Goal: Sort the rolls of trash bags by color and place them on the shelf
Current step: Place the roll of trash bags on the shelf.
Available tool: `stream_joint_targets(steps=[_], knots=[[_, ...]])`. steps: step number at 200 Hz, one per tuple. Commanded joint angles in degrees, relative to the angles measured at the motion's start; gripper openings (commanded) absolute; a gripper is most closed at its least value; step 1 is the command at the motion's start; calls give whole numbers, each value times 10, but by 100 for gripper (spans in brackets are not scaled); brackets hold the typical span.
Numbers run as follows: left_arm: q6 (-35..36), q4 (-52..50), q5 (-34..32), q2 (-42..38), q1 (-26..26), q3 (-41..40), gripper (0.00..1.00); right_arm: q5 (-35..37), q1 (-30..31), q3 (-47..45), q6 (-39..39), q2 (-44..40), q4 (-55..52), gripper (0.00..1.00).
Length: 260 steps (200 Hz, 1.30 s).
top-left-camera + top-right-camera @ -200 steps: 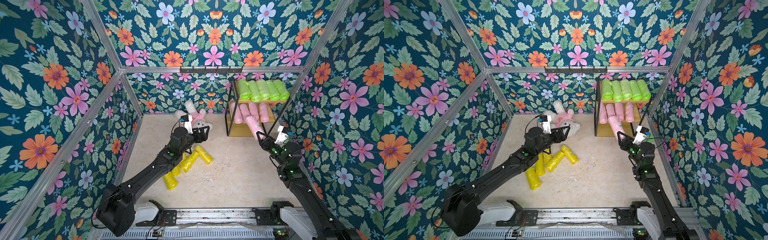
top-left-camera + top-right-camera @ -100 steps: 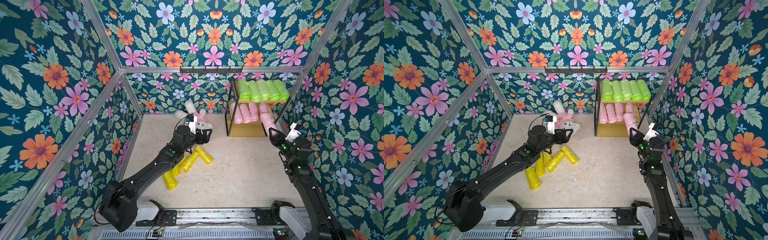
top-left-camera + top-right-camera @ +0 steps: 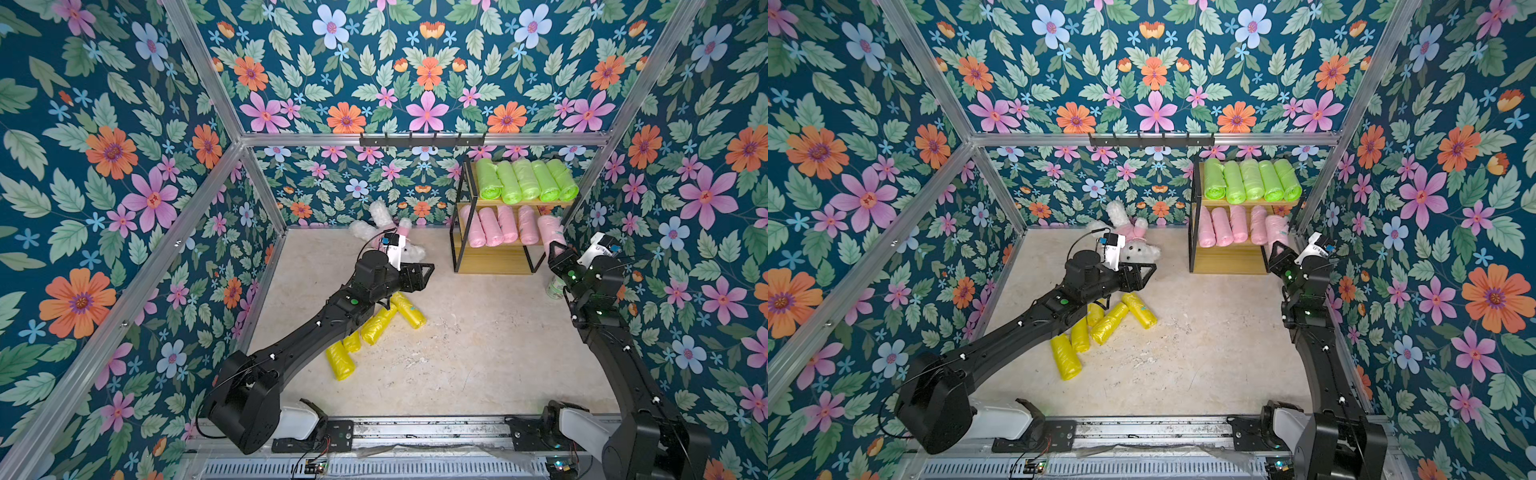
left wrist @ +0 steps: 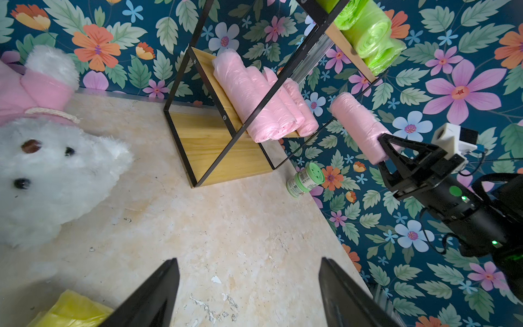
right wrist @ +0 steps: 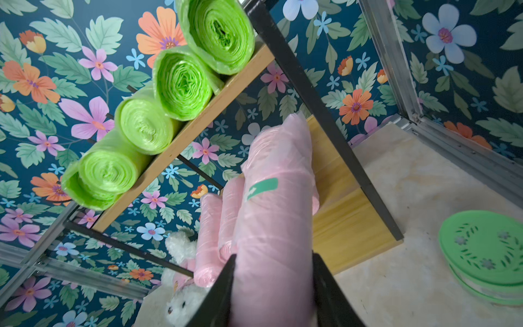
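Note:
Since the other pink rolls lie on the middle board, I will lower my right gripper outward to the middle board's free end (image 5: 330,163) and release this roll there.
The shelf (image 3: 492,262) stands at the back right. Several lime green rolls (image 3: 525,180) lie on its top board and several pink rolls (image 3: 494,226) on the middle board. My right gripper (image 3: 559,249) (image 5: 273,256) is shut on the near end of another pink roll (image 3: 549,228) (image 5: 271,215). That roll points at the right end of the middle board; I cannot tell whether it touches the board. Several yellow rolls (image 3: 376,326) (image 3: 1108,318) lie on the floor, partly under my left arm. My left gripper (image 3: 428,270) (image 4: 247,259) hangs open over bare floor.
A white plush bear in pink (image 3: 395,245) lies at the back wall, just behind the left gripper. A small pale-green lidded jar (image 3: 555,289) (image 5: 484,249) stands on the floor by the right wall, under the right arm. A black hook rail (image 3: 422,139) runs along the back wall.
My right gripper has carried the pink roll to the right and back, up to the shelf's right end. The left gripper has drifted slightly right and its jaws have narrowed a little.

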Motion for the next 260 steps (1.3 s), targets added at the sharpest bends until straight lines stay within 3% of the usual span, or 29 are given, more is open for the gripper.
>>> stream_joint_targets(steps=[1, 158, 260], knots=[[-1, 10, 5, 2, -3, 5, 83, 20, 0, 15, 1, 22, 52, 26], [-7, 11, 6, 17, -14, 14, 82, 49, 4, 81, -11, 175, 66, 26], [-9, 11, 7, 20, -17, 11, 82, -9, 4, 87, -63, 223, 101, 29]])
